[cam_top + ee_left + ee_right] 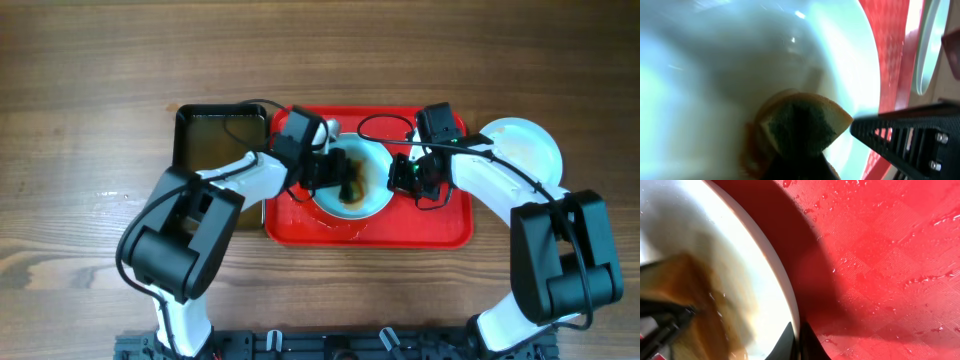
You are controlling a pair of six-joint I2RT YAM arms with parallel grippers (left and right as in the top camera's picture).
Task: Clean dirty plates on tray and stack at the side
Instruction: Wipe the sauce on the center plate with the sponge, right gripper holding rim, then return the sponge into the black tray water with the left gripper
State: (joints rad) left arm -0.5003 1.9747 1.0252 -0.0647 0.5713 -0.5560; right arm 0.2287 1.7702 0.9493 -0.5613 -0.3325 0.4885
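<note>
I will next lift my left gripper, move it across to the brownish water (250, 210) to its left in the overhead view, and lower it to release, because the sponge is smeared brown.
A pale plate (368, 185) with a brown smear lies on the red tray (440, 220). My left gripper (335, 172) is shut on a yellow-and-green sponge (800, 125) and presses it onto the plate's (740, 60) centre. My right gripper (398, 178) is shut on the plate's right rim; in the right wrist view its fingertips (799, 341) pinch the rim of the plate (755, 270). A second plate (522, 146) lies on the table to the right of the tray, and its edge shows in the left wrist view (931, 45). A third plate is not in view.
A black tray (220, 135) of brownish water stands just left of the red tray. The red tray's surface (880, 255) is wet with droplets. My right arm's black frame (910, 137) is close to the sponge.
</note>
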